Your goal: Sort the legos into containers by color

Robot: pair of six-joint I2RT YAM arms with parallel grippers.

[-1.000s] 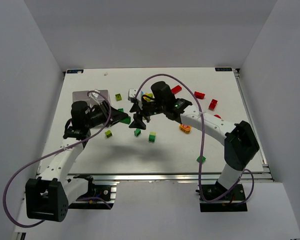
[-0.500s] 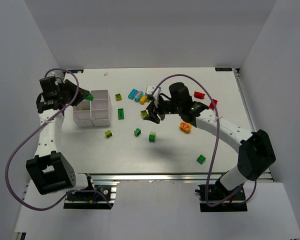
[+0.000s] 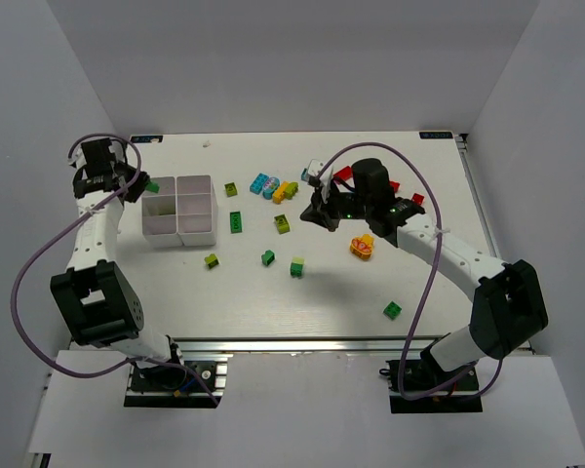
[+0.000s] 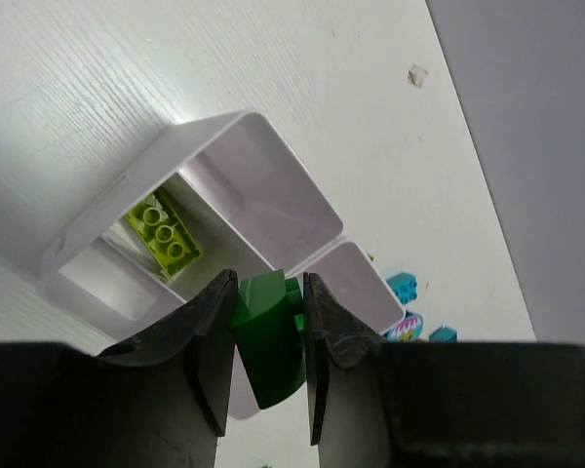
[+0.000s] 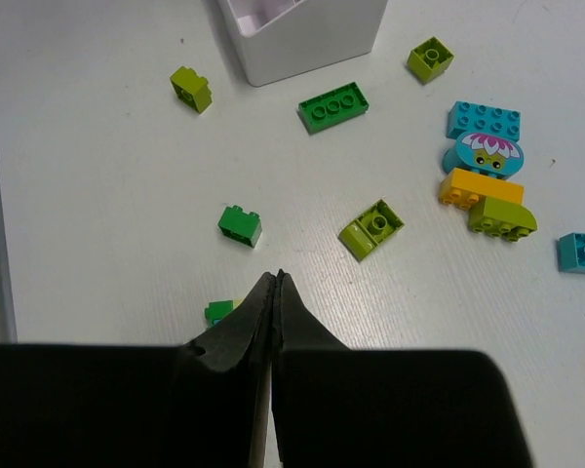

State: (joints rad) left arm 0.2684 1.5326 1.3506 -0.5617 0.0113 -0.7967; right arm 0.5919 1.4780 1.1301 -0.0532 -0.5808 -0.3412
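Observation:
I will lower the dark green lego (image 4: 265, 343) with my left gripper over the tray's empty far corner cell (image 4: 265, 187) and release it there, because the lime brick is in the neighboring cell.
My left gripper (image 3: 144, 184) is shut on a dark green lego (image 4: 265, 343) and hangs over the left edge of the white containers tray (image 3: 196, 232). One compartment holds a lime brick (image 4: 162, 232). In the top view the held green brick (image 3: 152, 185) shows over the back-left corner of the tray's back-left cell. My right gripper (image 5: 276, 277) is shut with nothing between its fingers, above the bare table among loose legos: a green brick (image 5: 240, 224), a lime slope (image 5: 371, 229) and a small green piece (image 5: 217, 312).
Loose bricks lie across the table's middle: a green plate (image 3: 236, 221), lime (image 3: 212, 260), a cyan cluster (image 3: 263, 183), yellow-orange (image 3: 362, 247), red ones (image 3: 390, 185) at the back right and a green one (image 3: 393, 310) near the front.
My left arm has swung from the middle of the table to the far left, carrying the green brick to the tray. My right gripper has shut empty and drawn back to the right.

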